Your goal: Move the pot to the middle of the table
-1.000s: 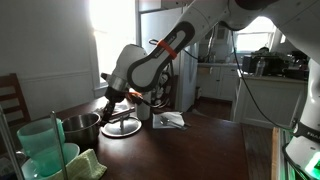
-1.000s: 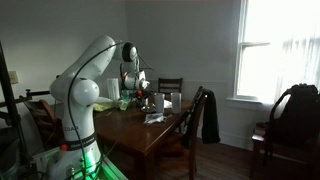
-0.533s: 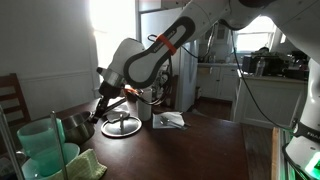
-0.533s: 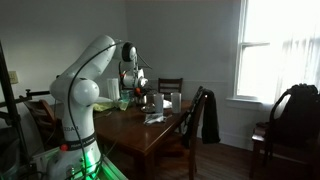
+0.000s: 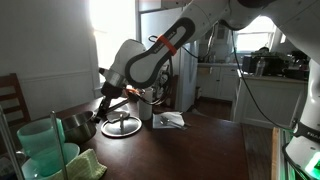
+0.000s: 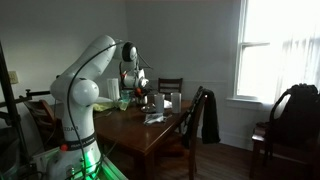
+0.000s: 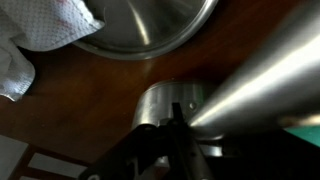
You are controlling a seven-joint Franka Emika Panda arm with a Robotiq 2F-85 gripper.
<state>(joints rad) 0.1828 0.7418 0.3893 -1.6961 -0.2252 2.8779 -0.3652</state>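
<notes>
My gripper brings the pot (image 5: 80, 127) by its handle back onto the bare wood (image 5: 122, 156) beside the round lid next. It then releases the handle close to the pot's rim, since that wood lies clear.
The shiny steel pot (image 5: 80, 127) stands near the left end of the dark wooden table (image 5: 195, 152), with its long handle pointing toward the arm. My gripper (image 5: 101, 110) is down at the handle close to the pot's rim, just right of the pot. In the wrist view the bright steel handle (image 7: 262, 84) runs from a short steel cylinder (image 7: 165, 105) out to the right, and one dark finger (image 7: 176, 135) lies against it. The second finger is lost in shadow. The arm also shows in an exterior view (image 6: 133, 90), where the pot is small but visible under the gripper.
A flat round metal lid (image 5: 121, 126) lies right of the pot, with a white cup (image 5: 146, 116) and a paper (image 5: 171, 120) behind it. Green plastic containers (image 5: 42, 148) and a cloth (image 5: 87, 165) stand at the front left. A chair (image 6: 203, 118) stands at the table's side.
One second ago the gripper was already at the pot's handle. It has since moved slightly up and sideways at the pot's handle and has come slightly back to the right in the last half second.
</notes>
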